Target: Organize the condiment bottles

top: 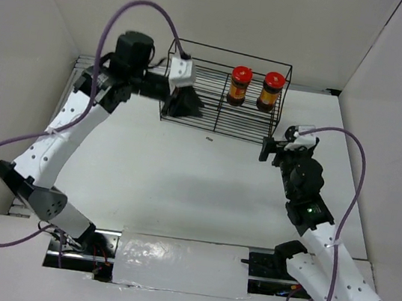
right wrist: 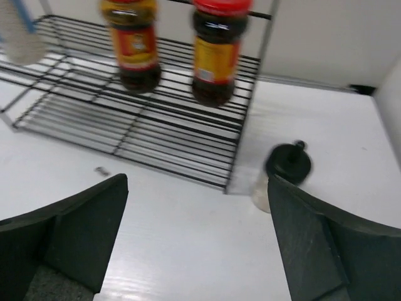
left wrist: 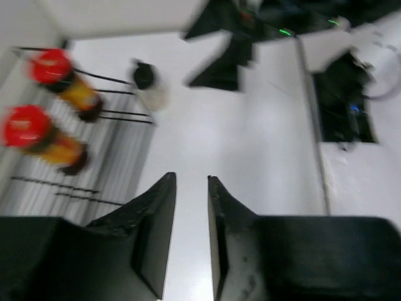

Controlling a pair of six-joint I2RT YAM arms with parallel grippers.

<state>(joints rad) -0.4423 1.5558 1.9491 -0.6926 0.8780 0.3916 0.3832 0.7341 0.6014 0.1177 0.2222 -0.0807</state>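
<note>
I need to move my right gripper down and to the right in its wrist view next, around the black-capped bottle (right wrist: 283, 172), because the bottle stands below it on that side.
Two amber condiment bottles with red caps (top: 239, 85) (top: 271, 91) stand in the right half of the black wire rack (top: 231, 51), and show too in the right wrist view (right wrist: 133, 44) (right wrist: 215, 53). A whitish bottle with blue on it (right wrist: 22, 41) sits at the rack's left end. The black-capped whitish bottle (right wrist: 283, 172) stands on the table by the rack's front right corner, just beyond my right gripper's (right wrist: 196, 180) right fingertip. That gripper is open wide and holds nothing. My left gripper (left wrist: 191, 177) is shut to a narrow slit, empty, over the rack's left front (top: 185, 106).
White walls close in the table on the left, back and right. A small dark speck (top: 209, 138) lies in front of the rack. A translucent sheet (top: 180, 265) covers the near edge between the arm bases. Purple cables loop beside both arms.
</note>
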